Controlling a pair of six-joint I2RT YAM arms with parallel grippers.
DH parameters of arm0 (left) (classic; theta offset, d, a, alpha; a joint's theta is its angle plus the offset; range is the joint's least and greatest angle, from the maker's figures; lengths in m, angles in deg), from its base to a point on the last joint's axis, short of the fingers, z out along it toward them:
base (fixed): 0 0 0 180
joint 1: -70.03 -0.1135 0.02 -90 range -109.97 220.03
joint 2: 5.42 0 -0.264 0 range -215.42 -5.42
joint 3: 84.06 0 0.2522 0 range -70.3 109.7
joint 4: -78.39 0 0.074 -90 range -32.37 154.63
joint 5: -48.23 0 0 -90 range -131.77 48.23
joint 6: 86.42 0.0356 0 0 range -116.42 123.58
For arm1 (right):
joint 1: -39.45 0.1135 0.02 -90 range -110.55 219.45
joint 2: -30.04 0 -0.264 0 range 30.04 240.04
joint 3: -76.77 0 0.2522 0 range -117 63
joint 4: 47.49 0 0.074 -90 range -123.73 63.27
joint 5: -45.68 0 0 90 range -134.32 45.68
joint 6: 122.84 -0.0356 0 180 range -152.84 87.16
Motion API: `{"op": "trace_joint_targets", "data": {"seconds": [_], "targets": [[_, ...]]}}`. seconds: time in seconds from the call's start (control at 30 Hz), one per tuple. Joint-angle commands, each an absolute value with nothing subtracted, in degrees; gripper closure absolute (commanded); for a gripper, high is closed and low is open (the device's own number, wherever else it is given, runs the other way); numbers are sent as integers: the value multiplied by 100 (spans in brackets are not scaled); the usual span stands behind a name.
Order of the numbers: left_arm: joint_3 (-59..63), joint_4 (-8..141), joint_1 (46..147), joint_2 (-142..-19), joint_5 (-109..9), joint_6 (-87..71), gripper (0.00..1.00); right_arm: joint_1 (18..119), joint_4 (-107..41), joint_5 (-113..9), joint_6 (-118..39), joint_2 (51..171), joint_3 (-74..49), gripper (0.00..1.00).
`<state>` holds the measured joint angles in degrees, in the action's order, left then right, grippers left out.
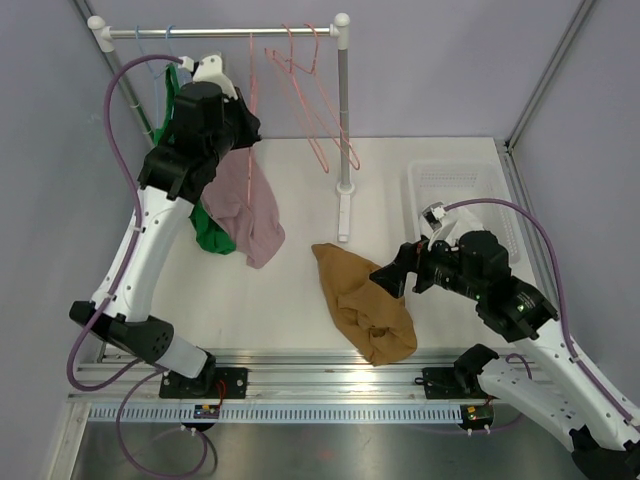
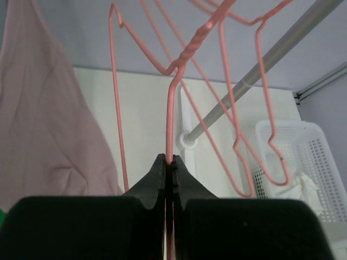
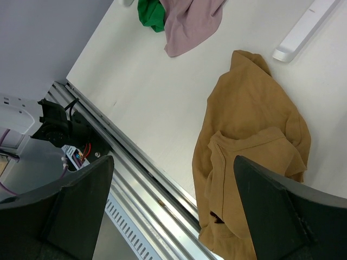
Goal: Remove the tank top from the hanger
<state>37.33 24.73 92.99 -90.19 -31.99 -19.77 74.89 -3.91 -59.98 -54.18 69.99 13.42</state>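
Note:
My right gripper will next go down and to the left in the top view, onto the tank top's middle fold [image 1: 362,298] [image 3: 242,147], because the cloth is doubled over there.
The tank top [image 1: 362,300] is a mustard-brown garment lying crumpled on the white table, off any hanger; it fills the right half of the right wrist view [image 3: 255,124]. My right gripper [image 1: 390,278] hovers above its back right side, jaws wide open and empty [image 3: 173,162]. My left gripper [image 1: 248,128] is up by the rack, shut on the wire of a bare pink hanger [image 1: 252,75] that hangs from the rod. The thin wire [image 2: 172,108] runs down between the closed fingertips of the left gripper [image 2: 169,158].
A pink garment [image 1: 250,205] and a green one [image 1: 212,235] hang at the rack's left, under my left arm. More bare pink hangers [image 1: 310,90] hang from the rod [image 1: 230,32] near the post [image 1: 345,110]. A white basket [image 1: 460,190] sits back right. Metal rails [image 1: 300,365] line the near edge.

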Motion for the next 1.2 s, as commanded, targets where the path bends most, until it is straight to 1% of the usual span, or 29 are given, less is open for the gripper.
{"op": "trace_joint_targets", "data": {"seconds": [0.0, 0.13, 0.17, 0.3, 0.5, 0.73, 0.77, 0.8, 0.87, 0.9, 1.0, 1.03, 1.07, 1.13, 1.17], "targets": [[4640, 2807, 9209, -9303, -3632, -1681, 100, 7461, -543, -6066, -5411, 7047, 1414, 0], [5537, 2641, 9051, -10128, -3799, -1716, 100, 7461, -569, -6075, -5411, 7109, 1405, 1], [5947, 2596, 8972, -10304, -3886, -1725, 100, 7461, -569, -6093, -5419, 7109, 1387, 1], [6478, 2473, 8822, -10894, -4010, -1821, 100, 7461, -709, -6189, -5525, 7065, 1475, 1], [6496, 2675, 8629, -11246, -4290, -1988, 100, 7461, -868, -6321, -5639, 7170, 1642, 1], [5803, 2877, 8637, -11036, -4449, -2033, 100, 7461, -974, -6164, -5692, 7389, 1669, 1], [5680, 2895, 8637, -10992, -4528, -2050, 96, 7470, -982, -6111, -5709, 7416, 1677, 0], [5653, 2904, 8637, -10948, -4554, -2050, 87, 7461, -1008, -6093, -5692, 7451, 1695, 1], [5635, 2860, 8637, -10834, -4651, -2059, 82, 7470, -1105, -6014, -5727, 7618, 1748, 1], [5626, 2834, 8637, -10781, -4669, -2059, 69, 7470, -1105, -5875, -5753, 7706, 1748, 1], [5469, 2728, 8637, -10500, -4687, -2041, 47, 7557, -948, -5418, -5789, 8224, 1660, 0], [5407, 2667, 8637, -10273, -4591, -2007, 2, 7627, -843, -5233, -5806, 8512, 1599, 1], [5337, 2623, 8637, -10141, -4546, -1980, 1, 7706, -807, -4788, -5815, 8663, 1581, 0], [4900, 2631, 8637, -9789, -4493, -1919, 1, 8056, -789, -4468, -5841, 9075, 1537, 1], [4697, 2631, 8637, -9379, -4450, -1918, 1, 8206, -763, -4015, -5850, 9243, 1519, 0]]}}
